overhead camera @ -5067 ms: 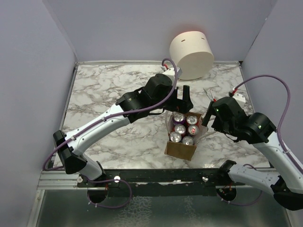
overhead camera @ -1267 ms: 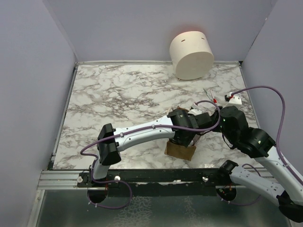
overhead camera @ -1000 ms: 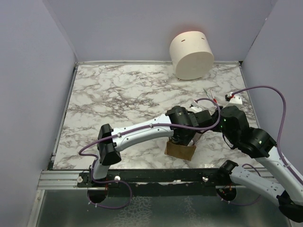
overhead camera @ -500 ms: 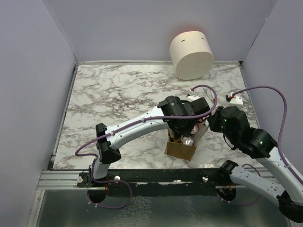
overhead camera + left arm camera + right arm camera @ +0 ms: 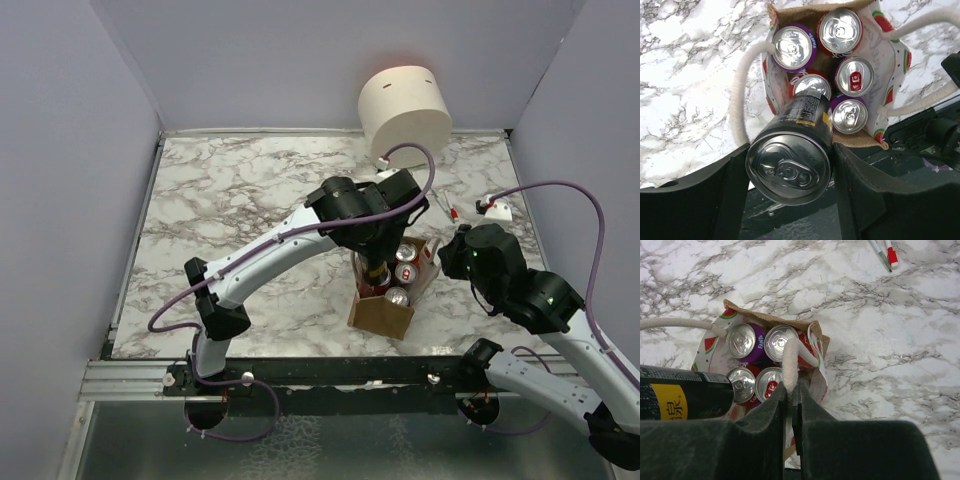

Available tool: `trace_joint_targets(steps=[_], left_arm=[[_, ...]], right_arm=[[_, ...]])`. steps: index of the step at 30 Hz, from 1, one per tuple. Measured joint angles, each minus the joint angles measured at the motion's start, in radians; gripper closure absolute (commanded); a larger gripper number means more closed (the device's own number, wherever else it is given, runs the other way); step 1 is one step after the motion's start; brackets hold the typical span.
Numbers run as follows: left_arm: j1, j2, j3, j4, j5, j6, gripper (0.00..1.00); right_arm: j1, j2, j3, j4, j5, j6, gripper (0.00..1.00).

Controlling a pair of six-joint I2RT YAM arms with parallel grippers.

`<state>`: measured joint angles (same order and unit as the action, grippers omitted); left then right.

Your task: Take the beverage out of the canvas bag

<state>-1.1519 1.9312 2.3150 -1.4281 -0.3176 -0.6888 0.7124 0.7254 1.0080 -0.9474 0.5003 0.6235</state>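
Observation:
Next, my left gripper needs to carry the can to bare marble (image 5: 669, 62) beside the bag, lower and release it, since that lies to its left and slightly farther up in the top view.
The canvas bag (image 5: 380, 317) stands near the table's front edge, holding several cans (image 5: 840, 31). My left gripper (image 5: 374, 263) is shut on a black beverage can (image 5: 790, 167) with a yellow label. The can hangs upright above the bag's near-left corner, its lower end still near the mouth. In the right wrist view the same black can (image 5: 685, 395) shows at the left over the bag (image 5: 765, 319). My right gripper (image 5: 792, 390) is shut on the bag's white rope handle (image 5: 790, 360) at the bag's right side.
A large cream cylinder (image 5: 405, 115) lies at the back edge of the marble table. Two pens (image 5: 495, 208) lie to the right behind the bag. Purple, red and silver cans (image 5: 742, 340) fill the bag.
My left gripper has risen from inside the bag and drawn back, bringing the black can up with it. The right gripper has closed on the handle.

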Motion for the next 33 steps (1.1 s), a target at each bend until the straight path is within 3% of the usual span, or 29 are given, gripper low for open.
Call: trace_joint_targets(steps=[16,27,33], left_arm=[[0.178,-0.137,0.002,0.135,0.095,0.037,1.00],[0.328,-0.145,0.002,0.327,0.136,0.044,1.00],[0.411,-0.137,0.007,0.351,0.110,0.085,1.00]], right_arm=[[0.000,0.005,0.000,0.001,0.000,0.000,0.93],[0.000,0.014,0.000,0.002,0.000,0.000,0.93],[0.000,0.021,0.004,0.002,0.000,0.000,0.93]])
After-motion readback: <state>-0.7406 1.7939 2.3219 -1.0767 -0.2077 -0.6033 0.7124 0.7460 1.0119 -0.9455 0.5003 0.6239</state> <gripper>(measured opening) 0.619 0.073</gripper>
